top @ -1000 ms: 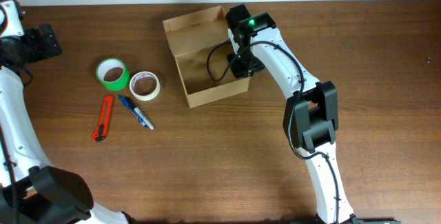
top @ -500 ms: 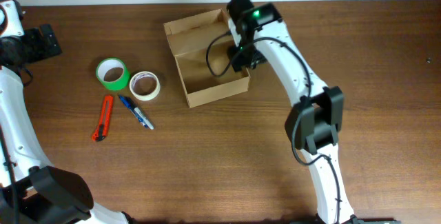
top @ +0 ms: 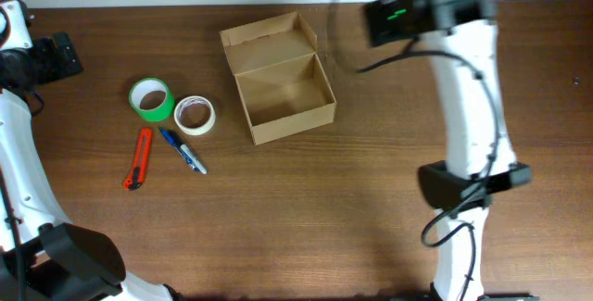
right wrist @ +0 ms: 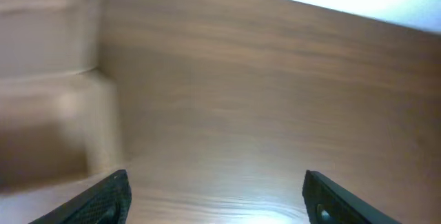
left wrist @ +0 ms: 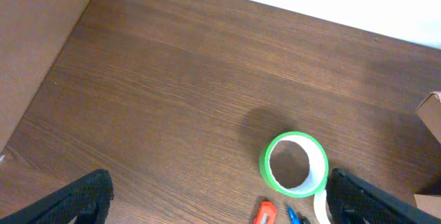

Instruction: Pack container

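The green tape roll is an open ring, so my left gripper moves to the right in the overhead view and down over the tape roll's nearest side (top: 132, 95) (left wrist: 265, 165) next.
The container (top: 289, 126), a tan cardboard box, stands open at the table's back middle with its flap lid (top: 264, 34) folded back, and I see nothing inside it. My right gripper (right wrist: 217, 198) hangs open and empty over bare wood, high up to the box's right. In the blurred right wrist view the box (right wrist: 48, 114) shows at the left. My left gripper (left wrist: 220, 203) is wide open at the far left, above the table, with the green tape roll (left wrist: 296, 163) ahead of it.
Left of the box lie a green tape roll (top: 151, 99), a white tape roll (top: 195, 115), an orange cutter (top: 138, 158) and a blue pen (top: 182, 150). The right arm's upright link (top: 468, 106) stands right of the box.
My right gripper has left the box's right wall, risen toward the back right and opened wider. The left arm has not moved.
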`<state>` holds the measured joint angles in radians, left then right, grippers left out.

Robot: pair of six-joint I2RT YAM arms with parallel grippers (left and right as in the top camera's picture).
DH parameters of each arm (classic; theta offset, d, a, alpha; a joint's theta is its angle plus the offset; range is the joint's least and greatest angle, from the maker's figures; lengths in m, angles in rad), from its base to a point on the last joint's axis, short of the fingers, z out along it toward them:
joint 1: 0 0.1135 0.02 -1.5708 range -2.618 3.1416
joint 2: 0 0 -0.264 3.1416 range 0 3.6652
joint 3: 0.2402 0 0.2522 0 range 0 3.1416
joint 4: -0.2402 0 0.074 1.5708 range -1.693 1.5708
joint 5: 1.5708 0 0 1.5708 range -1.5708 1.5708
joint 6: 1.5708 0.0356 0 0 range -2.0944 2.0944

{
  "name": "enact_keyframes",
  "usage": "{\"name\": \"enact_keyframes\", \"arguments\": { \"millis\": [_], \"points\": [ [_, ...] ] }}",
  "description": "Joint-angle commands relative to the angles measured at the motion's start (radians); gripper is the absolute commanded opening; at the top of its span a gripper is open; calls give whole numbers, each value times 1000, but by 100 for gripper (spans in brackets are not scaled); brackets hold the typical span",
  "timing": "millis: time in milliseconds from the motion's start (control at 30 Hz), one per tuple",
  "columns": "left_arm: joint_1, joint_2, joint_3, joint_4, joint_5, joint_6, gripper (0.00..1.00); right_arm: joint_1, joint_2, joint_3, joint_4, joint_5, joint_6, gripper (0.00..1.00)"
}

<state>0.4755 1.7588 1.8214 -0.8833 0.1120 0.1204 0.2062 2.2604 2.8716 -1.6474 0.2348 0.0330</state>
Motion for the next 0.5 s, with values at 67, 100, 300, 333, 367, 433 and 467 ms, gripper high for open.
{"name": "enact_keyframes", "arguments": {
  "millis": [67, 100, 300, 333, 367, 433, 467],
  "points": [
    [5, -4, 15, -1, -7, 16, 99, -305, -11, 10, -13, -21, 9, 82],
    [5, -4, 15, -1, -7, 16, 100, -365, -10, 10, -11, -56, 9, 82],
    [5, -4, 15, -1, -7, 16, 99, -656, -10, 10, -30, -229, 39, 99],
    [5, -4, 15, -1, -7, 16, 99, -683, -10, 10, -39, -249, 49, 99],
    [5, -4, 14, -1, -7, 16, 99, -711, -9, 10, -49, -270, 58, 99],
    [5, -4, 14, -1, -7, 16, 100, -750, -9, 5, -51, -321, 58, 99],
    [5, -4, 15, -1, -7, 16, 99, -766, -9, 5, -51, -346, 58, 99]
  ]
}}
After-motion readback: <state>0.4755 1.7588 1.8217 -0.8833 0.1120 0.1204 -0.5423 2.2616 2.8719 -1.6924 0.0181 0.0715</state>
